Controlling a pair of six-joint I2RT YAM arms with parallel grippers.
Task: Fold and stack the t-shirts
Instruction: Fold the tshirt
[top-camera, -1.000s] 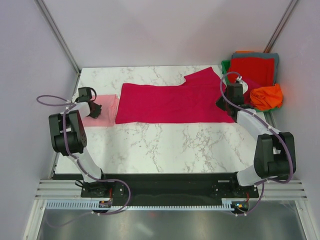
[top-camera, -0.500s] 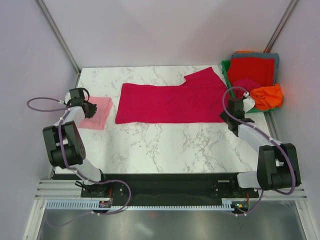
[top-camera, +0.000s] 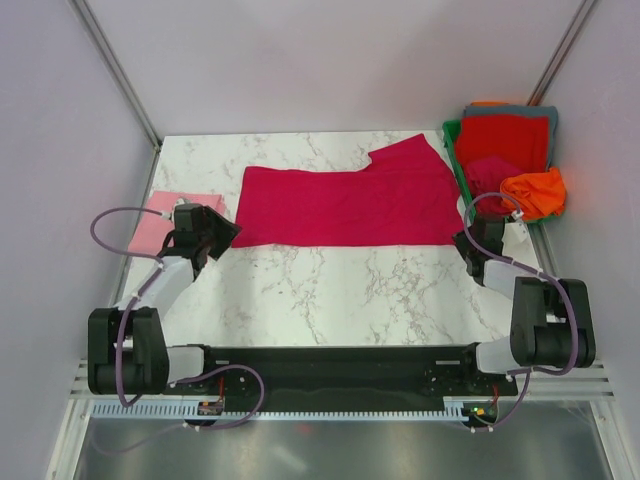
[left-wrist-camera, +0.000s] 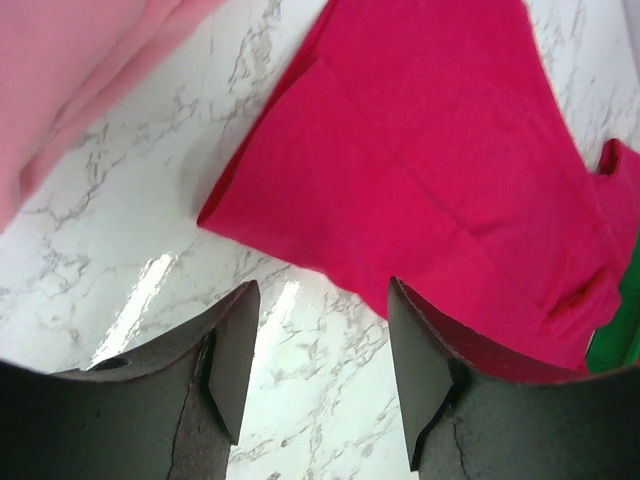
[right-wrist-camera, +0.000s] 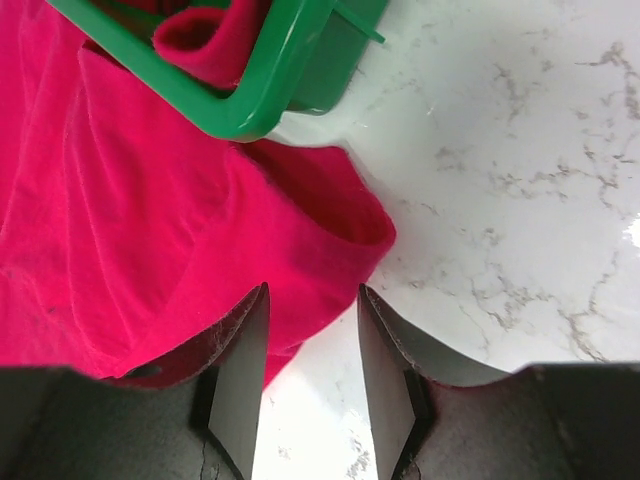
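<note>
The crimson t-shirt's near corner by the green bin (right-wrist-camera: 352, 268) lies just off my right gripper's open fingers, so my right gripper will go down next and ease onto that corner.
A deep crimson t-shirt (top-camera: 345, 205) lies spread and folded lengthwise across the middle of the marble table. A light pink folded t-shirt (top-camera: 158, 222) rests at the left edge. My left gripper (top-camera: 216, 234) hovers open just off the crimson t-shirt's near left corner (left-wrist-camera: 300, 200), its fingers (left-wrist-camera: 235, 360) empty over bare marble. My right gripper (top-camera: 468, 241) is open at the near right corner of the crimson t-shirt (right-wrist-camera: 170, 230), with nothing between its fingers (right-wrist-camera: 240, 370). Red (top-camera: 505, 140), orange (top-camera: 533, 192), grey and magenta t-shirts sit in the bin.
A green plastic bin (top-camera: 453, 140) stands at the back right, and its corner (right-wrist-camera: 270, 80) is close in front of my right gripper. The pink t-shirt (left-wrist-camera: 70, 70) shows at the upper left of the left wrist view. Walls enclose the table on three sides.
Both grippers have opened. The left one left the pink t-shirt and swung right to the crimson t-shirt's near left corner. The right one drew back toward the near edge.
</note>
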